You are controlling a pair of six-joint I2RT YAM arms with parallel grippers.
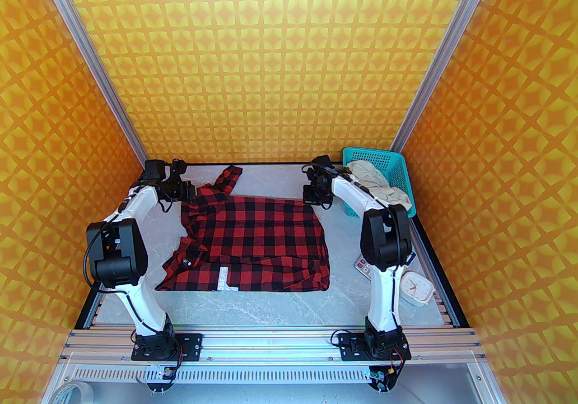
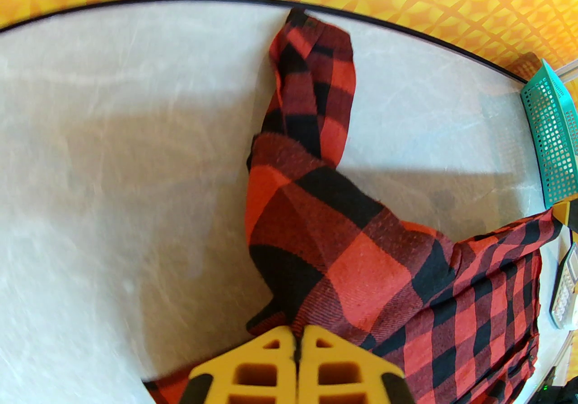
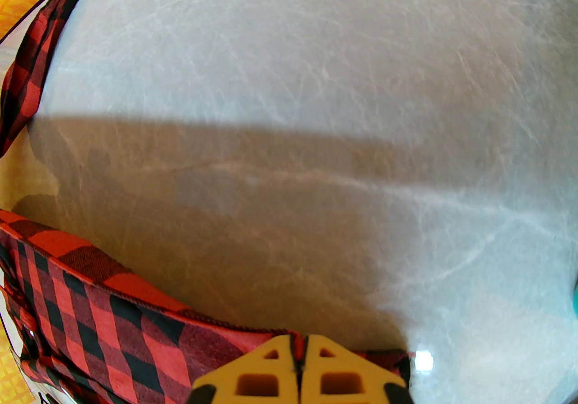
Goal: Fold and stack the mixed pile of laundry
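Observation:
The shirt's far edge hangs lifted between both grippers, so my left gripper will next bring the shirt's far corner back and down onto its checked body.
The red-and-black check shirt (image 1: pixel 253 244) lies spread across the middle of the grey table, white lettering near its front hem, one sleeve (image 2: pixel 311 86) trailing toward the back edge. My left gripper (image 1: pixel 180 192) is shut on the shirt's far left corner, and the yellow fingers (image 2: pixel 271 366) pinch the cloth. At the far right corner my right gripper (image 1: pixel 316 201) is shut on the shirt's edge (image 3: pixel 189 316), fingers (image 3: pixel 334 370) closed together. The cream garment (image 1: pixel 379 183) sits heaped in the teal basket.
The teal basket (image 1: pixel 388 158) stands at the back right corner, also in the left wrist view (image 2: pixel 553 136). A grey calculator (image 1: pixel 362 266) and a white clock (image 1: pixel 416 287) lie by the right arm. Patterned orange walls close in three sides.

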